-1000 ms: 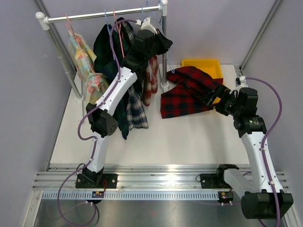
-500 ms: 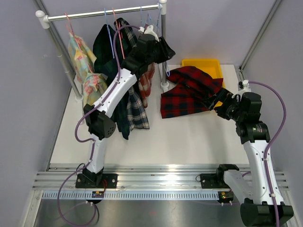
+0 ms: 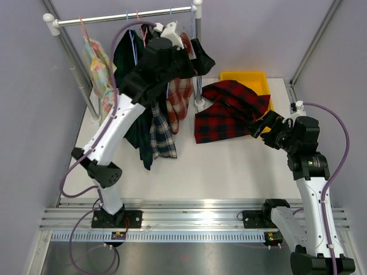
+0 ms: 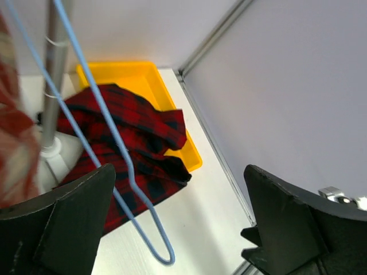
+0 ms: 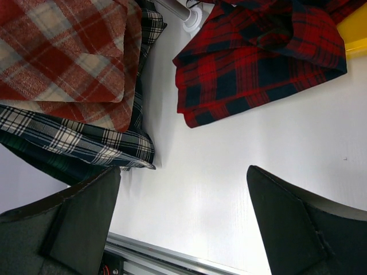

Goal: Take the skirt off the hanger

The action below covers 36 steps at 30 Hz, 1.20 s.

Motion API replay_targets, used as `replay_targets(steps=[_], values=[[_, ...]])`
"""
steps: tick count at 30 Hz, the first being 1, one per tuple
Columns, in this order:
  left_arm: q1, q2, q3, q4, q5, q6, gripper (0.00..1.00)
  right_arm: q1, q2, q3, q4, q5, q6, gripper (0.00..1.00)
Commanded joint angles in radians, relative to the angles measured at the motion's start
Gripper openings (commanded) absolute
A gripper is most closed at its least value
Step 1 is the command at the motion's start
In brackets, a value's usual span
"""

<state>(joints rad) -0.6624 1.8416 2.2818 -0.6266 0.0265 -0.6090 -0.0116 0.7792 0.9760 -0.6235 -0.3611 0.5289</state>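
I next move my left gripper left in the top view, off the bare hanger, onto the red and tan garment's wire.
The skirt (image 3: 226, 112), red and black plaid, lies crumpled on the white table with one edge over the yellow bin (image 3: 246, 77); it shows in the left wrist view (image 4: 132, 126) and the right wrist view (image 5: 258, 57) as well. A bare blue wire hanger (image 4: 165, 260) hangs between the left fingers and touches neither. My left gripper (image 3: 198, 56) is high up by the rail and open (image 4: 178, 172). My right gripper (image 3: 259, 125) hovers open at the skirt's right edge, with bare table between its fingers (image 5: 183, 172).
A clothes rail (image 3: 126, 17) spans the back on posts (image 4: 51, 69). From it hang a red and tan plaid garment (image 3: 179, 94), a dark checked one (image 3: 157, 132) and a floral one (image 3: 100, 74). Grey walls close in both sides.
My left gripper has opened and let go of the hanger, and its arm has risen toward the rail. The right arm has drawn back slightly to the right.
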Motion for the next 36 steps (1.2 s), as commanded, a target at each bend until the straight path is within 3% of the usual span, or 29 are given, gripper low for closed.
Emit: replay_targets(steps=[1, 7, 17, 23, 34, 35, 36], values=[[0.007, -0.119, 0.005, -0.068, -0.115, 0.113, 0.99, 0.007, -0.015, 0.012, 0.01, -0.012, 0.005, 0.99], [0.033, -0.174, -0.016, -0.119, -0.273, 0.218, 0.99, 0.007, -0.005, -0.008, 0.024, -0.013, 0.003, 0.99], [0.138, -0.078, 0.01, -0.087, -0.263, 0.245, 0.99, 0.006, 0.017, -0.029, 0.034, 0.004, -0.015, 0.99], [0.165, 0.034, 0.091, -0.076, -0.235, 0.245, 0.92, 0.007, 0.031, -0.049, 0.045, 0.008, -0.024, 1.0], [0.168, 0.053, 0.064, -0.018, -0.25, 0.226, 0.3, 0.007, 0.052, -0.076, 0.065, 0.002, -0.029, 0.99], [0.168, 0.044, 0.045, -0.012, -0.249, 0.226, 0.16, 0.007, 0.054, -0.073, 0.061, 0.002, -0.029, 1.0], [0.167, 0.039, 0.038, -0.004, -0.249, 0.226, 0.08, 0.006, 0.052, -0.071, 0.061, 0.002, -0.03, 0.99]])
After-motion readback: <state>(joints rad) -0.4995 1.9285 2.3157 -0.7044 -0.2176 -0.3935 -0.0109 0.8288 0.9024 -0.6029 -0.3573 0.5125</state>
